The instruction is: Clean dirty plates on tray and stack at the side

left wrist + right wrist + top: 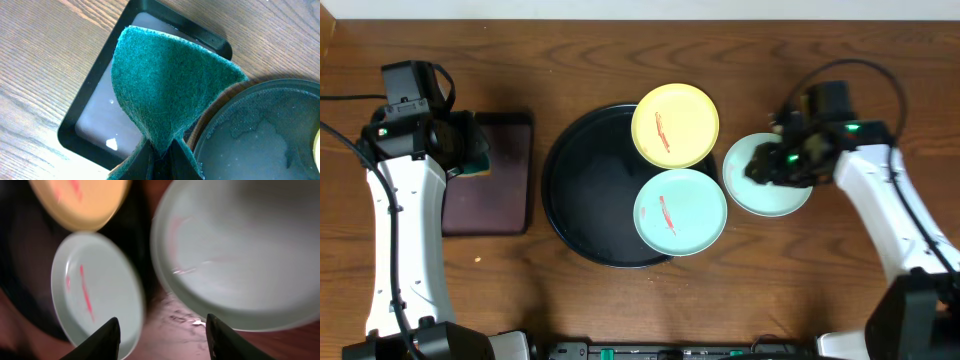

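Next, my right gripper lowers to the left in the overhead view onto the smeared turquoise plate's rim facing the other turquoise plate, where it overhangs the tray.
A black round tray holds a yellow plate and a turquoise plate, both with red smears and both overhanging its right rim. A second turquoise plate lies on the wood tabletop right of the tray; faint red smears show on it. My right gripper hangs open and empty over that plate; the smeared turquoise plate and the yellow plate show to its left. My left gripper is shut on a green scouring pad over the small rectangular tray.
A dark-brown rectangular tray sits left of the black tray, under my left gripper; in the left wrist view it lies next to the wet black tray. Bare wood tabletop lies in front.
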Available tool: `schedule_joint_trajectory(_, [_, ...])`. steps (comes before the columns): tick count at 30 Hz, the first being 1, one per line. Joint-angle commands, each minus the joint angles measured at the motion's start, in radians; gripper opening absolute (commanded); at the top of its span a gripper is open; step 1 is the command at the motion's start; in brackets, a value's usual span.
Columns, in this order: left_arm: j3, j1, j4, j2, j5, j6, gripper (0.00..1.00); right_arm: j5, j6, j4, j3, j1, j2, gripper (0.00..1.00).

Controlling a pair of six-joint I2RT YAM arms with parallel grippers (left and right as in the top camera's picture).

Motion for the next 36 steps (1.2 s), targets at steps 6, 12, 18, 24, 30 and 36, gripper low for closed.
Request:
schedule_joint_trajectory(6, [-0.004, 0.004, 0.001, 0.006, -0.012, -0.006, 0.07, 0.055, -0.018, 0.01, -0.013, 0.163, 0.182, 0.5])
schedule_joint_trajectory(12, [-0.004, 0.004, 0.0, 0.006, -0.012, -0.006, 0.07, 0.065, -0.009, 0.033, -0.012, 0.181, 0.243, 0.24])
schedule_joint_trajectory(18, [-0.004, 0.004, 0.0, 0.006, -0.012, -0.006, 0.07, 0.03, 0.01, 0.025, 0.016, 0.191, 0.229, 0.01])
schedule_joint_trajectory(24, [-0.008, 0.003, 0.0, 0.006, -0.011, -0.008, 0.07, -0.037, 0.172, 0.129, 0.027, 0.294, 0.228, 0.01])
schedule_joint_trajectory(30, [-0.055, 0.003, 0.003, 0.006, -0.008, -0.05, 0.07, 0.063, 0.416, 0.348, 0.027, 0.425, 0.238, 0.01])
schedule_joint_trajectory(36, [-0.062, -0.06, 0.02, 0.006, -0.008, -0.077, 0.07, 0.091, 0.468, 0.439, 0.027, 0.486, 0.296, 0.01])
